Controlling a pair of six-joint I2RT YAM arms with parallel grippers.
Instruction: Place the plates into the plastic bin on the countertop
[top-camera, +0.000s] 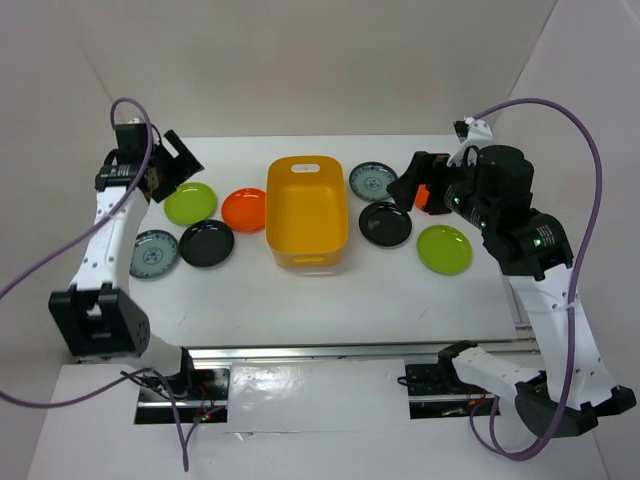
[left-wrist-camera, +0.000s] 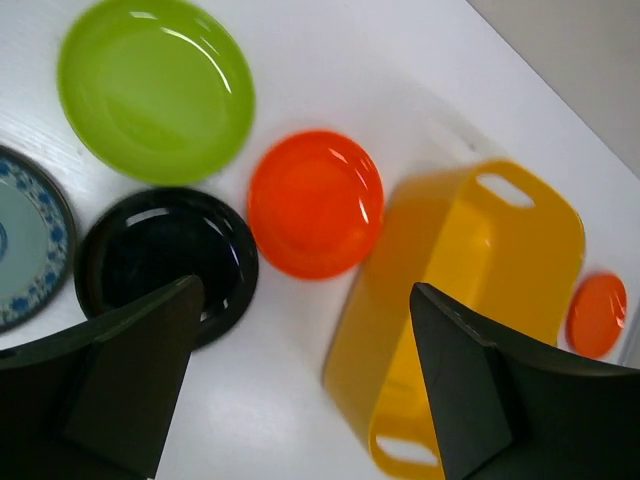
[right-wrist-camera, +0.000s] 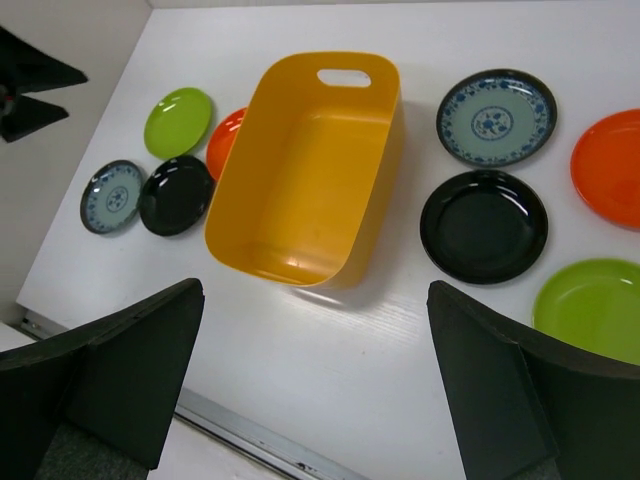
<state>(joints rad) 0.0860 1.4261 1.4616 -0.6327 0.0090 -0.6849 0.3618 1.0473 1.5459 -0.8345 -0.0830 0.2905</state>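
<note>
The bare countertop leaves room, so the left gripper will next lower toward the side onto the lime green plate's rim facing away from the bin (top-camera: 306, 212).
The yellow-orange plastic bin (top-camera: 306, 212) (right-wrist-camera: 310, 170) (left-wrist-camera: 470, 300) stands empty mid-countertop. Left of it lie a lime green plate (top-camera: 190, 203) (left-wrist-camera: 155, 88), an orange plate (top-camera: 244, 209) (left-wrist-camera: 315, 203), a black plate (top-camera: 207, 243) (left-wrist-camera: 165, 262) and a patterned plate (top-camera: 154, 253) (left-wrist-camera: 30, 240). Right of it lie a patterned plate (top-camera: 373, 181) (right-wrist-camera: 496, 117), a black plate (top-camera: 385, 224) (right-wrist-camera: 484, 226), a lime green plate (top-camera: 444, 249) (right-wrist-camera: 590, 308) and an orange plate (right-wrist-camera: 610, 168). My left gripper (top-camera: 170, 165) (left-wrist-camera: 305, 300) hangs open above the left plates. My right gripper (top-camera: 410, 180) (right-wrist-camera: 315, 300) hangs open above the right ones, holding nothing.
White walls close in the countertop (top-camera: 400, 290) at the back and sides. A metal rail (right-wrist-camera: 240, 430) runs along its front edge. Purple cables (top-camera: 560, 110) loop above both arms.
</note>
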